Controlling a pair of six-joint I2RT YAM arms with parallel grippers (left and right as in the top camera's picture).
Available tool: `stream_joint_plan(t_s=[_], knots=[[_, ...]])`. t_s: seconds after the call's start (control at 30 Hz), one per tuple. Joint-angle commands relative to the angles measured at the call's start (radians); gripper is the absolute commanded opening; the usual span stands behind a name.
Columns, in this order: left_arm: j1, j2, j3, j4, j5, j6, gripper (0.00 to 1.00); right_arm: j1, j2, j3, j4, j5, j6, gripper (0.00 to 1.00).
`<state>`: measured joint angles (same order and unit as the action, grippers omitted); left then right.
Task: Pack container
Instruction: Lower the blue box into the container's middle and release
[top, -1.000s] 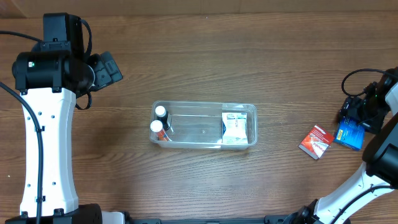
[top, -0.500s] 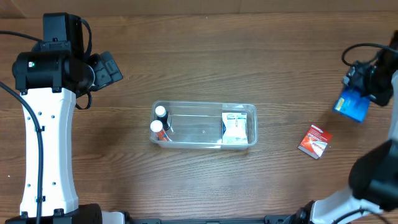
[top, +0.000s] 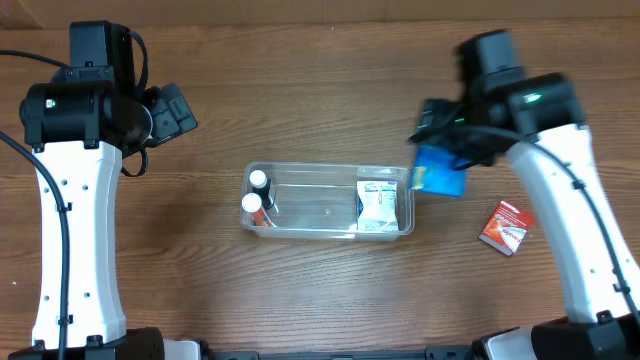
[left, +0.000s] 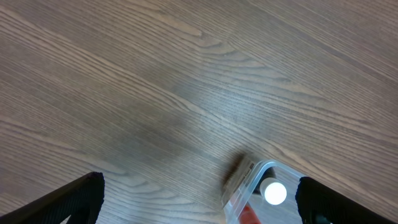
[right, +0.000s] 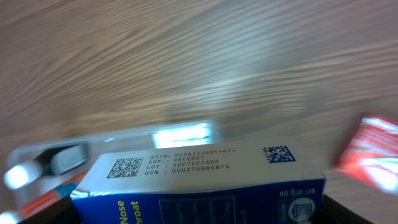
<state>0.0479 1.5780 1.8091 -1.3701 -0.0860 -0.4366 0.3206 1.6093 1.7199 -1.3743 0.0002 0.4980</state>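
Observation:
The right gripper moves past the white packet (top: 378, 206) next and down into the gap between it and the bottles, where the bottom of the container is bare.
The clear plastic container (top: 330, 172) stands mid-table. It holds two small white-capped bottles (top: 257, 192) at its left end and a white packet (top: 378, 206) at its right end. My right gripper (top: 440, 160) is shut on a blue box (top: 442, 175) and holds it in the air just past the container's right end; the box fills the lower part of the right wrist view (right: 199, 183). My left gripper (top: 172, 112) is open and empty, up at the far left. Its wrist view shows the container's corner (left: 252, 177) and one bottle cap (left: 274, 192).
A red and white packet (top: 507, 227) lies on the wooden table to the right of the container; it also shows blurred in the right wrist view (right: 373, 152).
My right gripper has lifted the blue box from the far right of the table and carried it left to the container's right end. The left arm has not moved.

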Motion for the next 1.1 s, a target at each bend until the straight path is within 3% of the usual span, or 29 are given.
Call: stream_joint_plan(t_s=[0.0, 0.3, 0.73, 1.07], knots=[[0.004, 0.006, 0.010, -0.009, 0.001, 0.019, 1.00, 0.146, 0.002, -0.004, 0.039, 0.005, 0.107, 0.72], [0.004, 0.006, 0.010, -0.023, 0.002, 0.020, 1.00, 0.350, 0.134, -0.006, 0.093, 0.043, 0.136, 0.72], [0.004, 0.006, 0.010, -0.022, 0.001, 0.030, 1.00, 0.365, 0.354, -0.006, 0.128, 0.021, 0.160, 0.72], [0.004, 0.006, 0.010, -0.020, 0.001, 0.031, 1.00, 0.366, 0.407, -0.036, 0.175, 0.019, 0.158, 0.72]])
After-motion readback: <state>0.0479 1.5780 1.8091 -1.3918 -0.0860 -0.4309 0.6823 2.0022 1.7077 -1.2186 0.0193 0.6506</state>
